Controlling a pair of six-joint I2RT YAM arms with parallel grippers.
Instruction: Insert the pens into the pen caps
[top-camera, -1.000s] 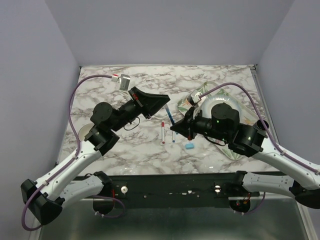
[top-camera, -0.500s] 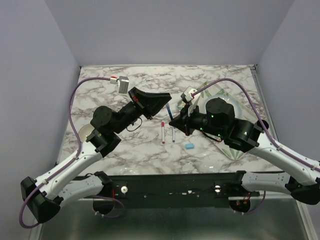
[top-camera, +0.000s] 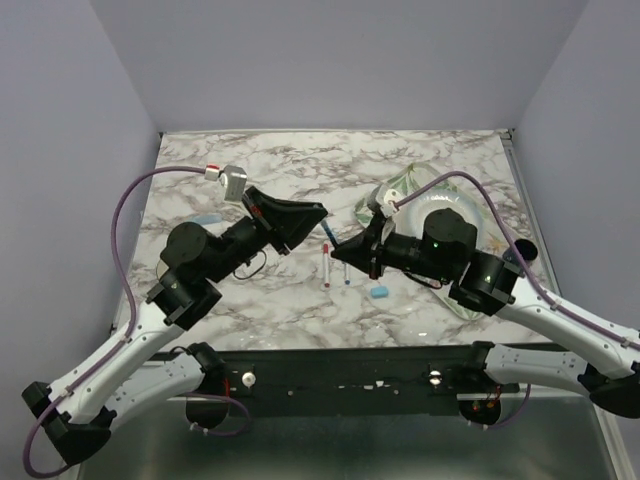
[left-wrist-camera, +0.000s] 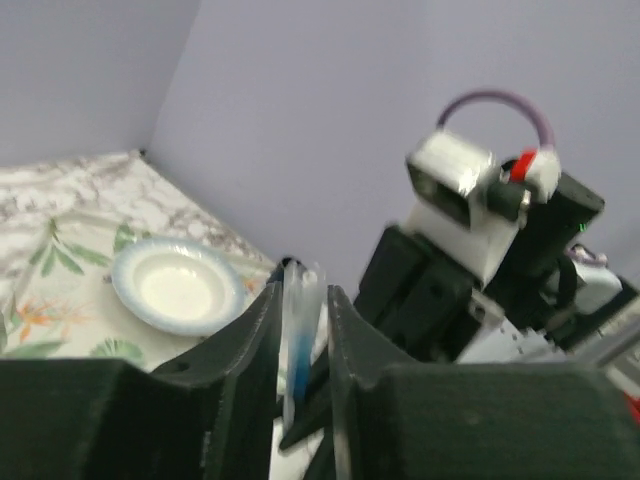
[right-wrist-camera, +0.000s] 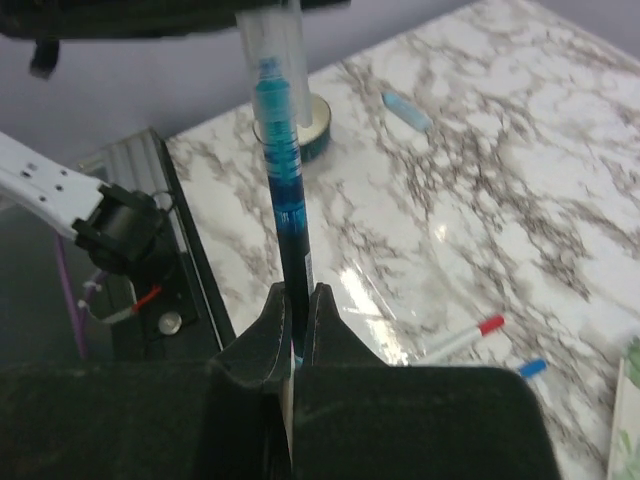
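The clear cap already covers the pen's tip. Next, my right gripper moves down and turns, laying the pen flat beside the red-ended pen.
My right gripper is shut on a blue-barrelled pen that points up and away from it. A clear pen cap covers the pen's tip. That cap stands between the jaws of my left gripper, which are slightly parted with a thin gap beside it. In the top view the left gripper and right gripper meet over the table's middle. A red-ended pen and a blue-ended pen lie below them, with a light blue cap nearby.
Another light blue cap lies at the left. A floral tray carries a white bowl at the right, partly under my right arm. A dark round cup stands at the far right. A round teal cup with a cream inside sits near the left edge.
The left jaws have eased apart around the cap. The left arm has drawn back to the left, and the right gripper has shifted slightly nearer with the pen.
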